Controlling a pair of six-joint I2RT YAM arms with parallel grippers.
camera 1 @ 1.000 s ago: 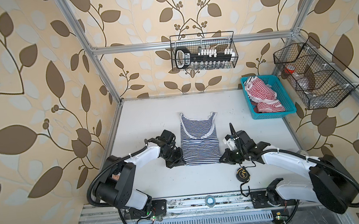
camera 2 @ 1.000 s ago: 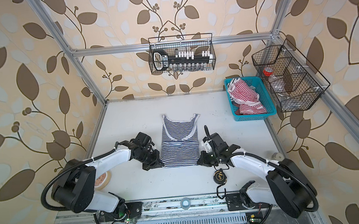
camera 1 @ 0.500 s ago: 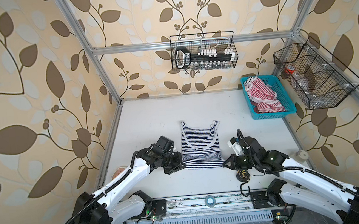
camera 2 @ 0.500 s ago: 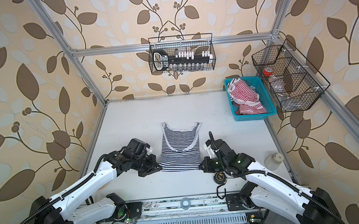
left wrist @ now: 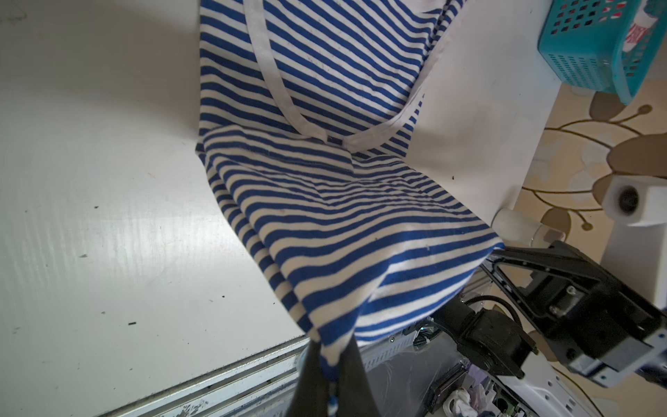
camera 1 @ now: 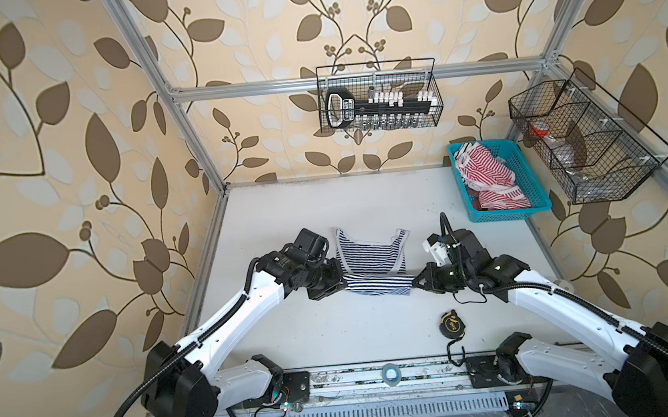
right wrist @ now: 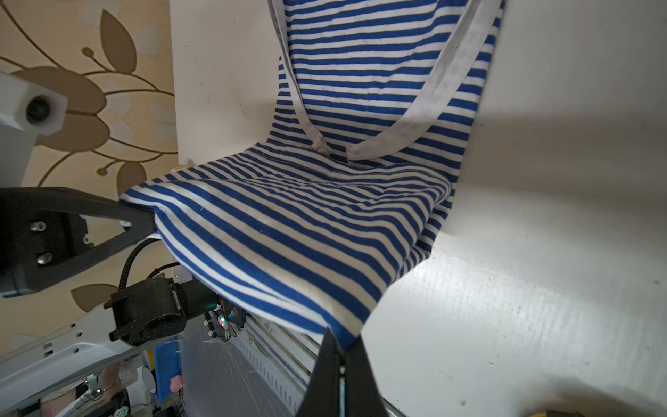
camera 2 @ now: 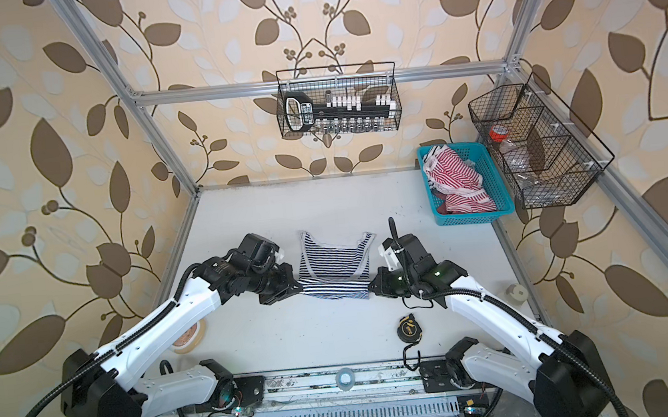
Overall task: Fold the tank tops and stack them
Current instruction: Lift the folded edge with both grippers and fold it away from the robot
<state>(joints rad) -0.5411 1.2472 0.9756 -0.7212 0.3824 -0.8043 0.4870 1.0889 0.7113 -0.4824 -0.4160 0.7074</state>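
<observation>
My left gripper needs to move outward and down next onto the strap on its side (left wrist: 225, 43) and let go of the folded edge's corner, as the tank top's straps lie flat beyond the raised folded edge.
The navy-and-white tank top (camera 1: 370, 256) (camera 2: 333, 264) lies mid-table, straps toward the back wall. Its hem end is raised off the surface and stretched between my two grippers. My left gripper (camera 1: 342, 286) (left wrist: 334, 361) is shut on the hem's left corner. My right gripper (camera 1: 414, 283) (right wrist: 343, 346) is shut on the right corner. In both wrist views the lifted striped cloth (left wrist: 325, 216) (right wrist: 306, 224) sags a little between the corners, and the white-trimmed neckline rests flat beyond it. A red-and-white tank top (camera 1: 487, 174) (camera 2: 454, 177) lies crumpled in the teal basket.
The teal basket (camera 1: 508, 213) stands at the back right of the table. A black tape measure (camera 1: 452, 325) lies near the front, right of centre. A round tub with a pinkish top (camera 2: 188, 340) sits under the left arm and a small white cylinder (camera 2: 516, 293) at the right edge. Wire baskets (camera 1: 378, 96) (camera 1: 584, 139) hang on the walls.
Both arms have risen with the hem corners held. The hem, flat on the table a second ago, now hangs above it, and the top looks shorter from above.
</observation>
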